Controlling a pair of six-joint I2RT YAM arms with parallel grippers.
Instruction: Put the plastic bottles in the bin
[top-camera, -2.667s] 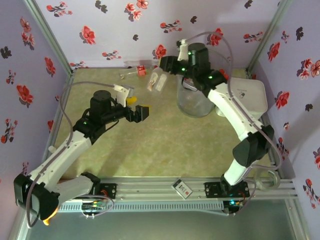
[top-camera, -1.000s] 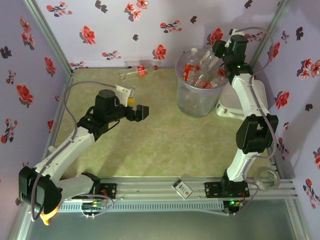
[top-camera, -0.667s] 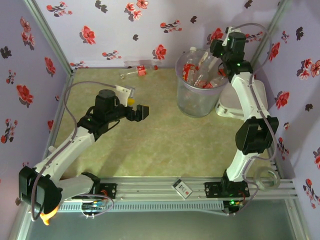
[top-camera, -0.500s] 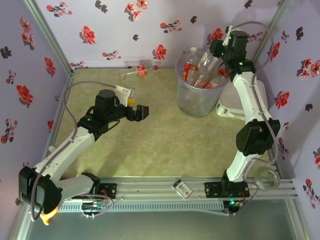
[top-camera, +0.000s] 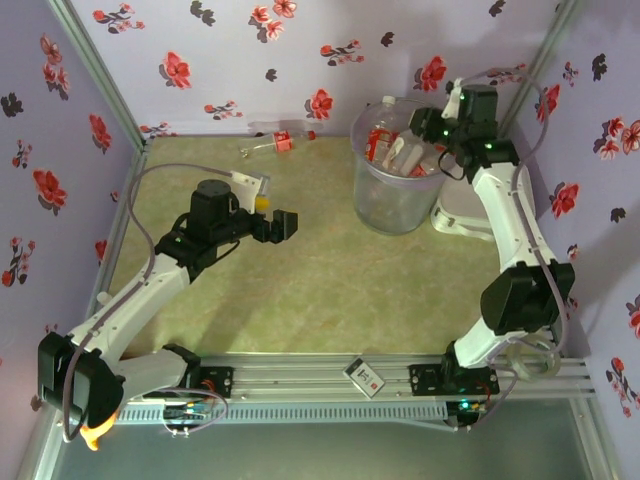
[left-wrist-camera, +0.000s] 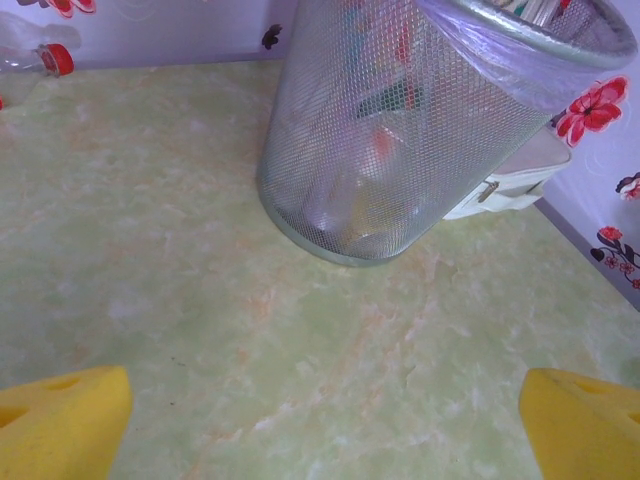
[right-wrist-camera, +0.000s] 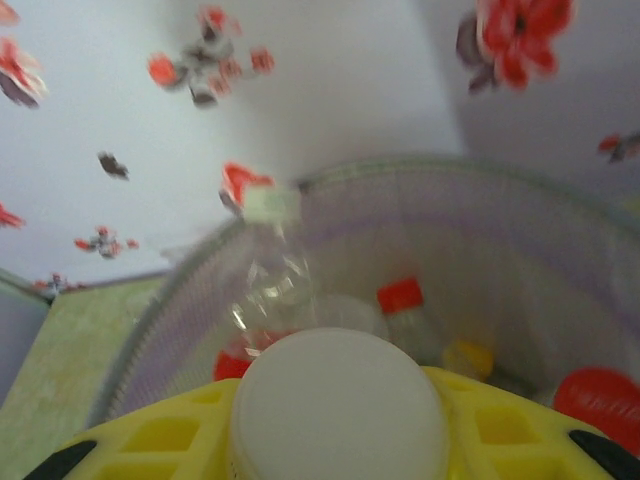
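Observation:
The plastic bottle is already hanging inside the bin's rim, so my right gripper will next move down toward the bin's opening (top-camera: 405, 140) (right-wrist-camera: 430, 270) below it and let go of the bottle there.
The bin (top-camera: 392, 180), a tall translucent grey bucket, stands at the back right and holds several plastic bottles (top-camera: 385, 140) with red labels. My right gripper (top-camera: 428, 128) hangs over its right rim. In the right wrist view that gripper (right-wrist-camera: 335, 425) is shut on a plastic bottle whose white cap (right-wrist-camera: 335, 400) sits between the yellow fingers (right-wrist-camera: 520, 430), above the bin (right-wrist-camera: 520, 250). One more bottle (top-camera: 283, 137) lies on the floor by the back wall, its red cap (left-wrist-camera: 57, 58) showing. My left gripper (top-camera: 275, 215) is open over the floor, left of the bin (left-wrist-camera: 400, 130), nothing between its fingertips (left-wrist-camera: 60, 420).
A white box with a latch stands right of the bin, against its base (left-wrist-camera: 510, 185). Flowered walls close in the back and sides. A small yellow thing (right-wrist-camera: 467, 357) lies among the bottles inside the bin. A small card (top-camera: 365, 375) rests on the front rail.
My right arm has carried its bottle from the back middle over to the bin, and in the last second dropped lower over the bin's right rim. The left arm has stayed put.

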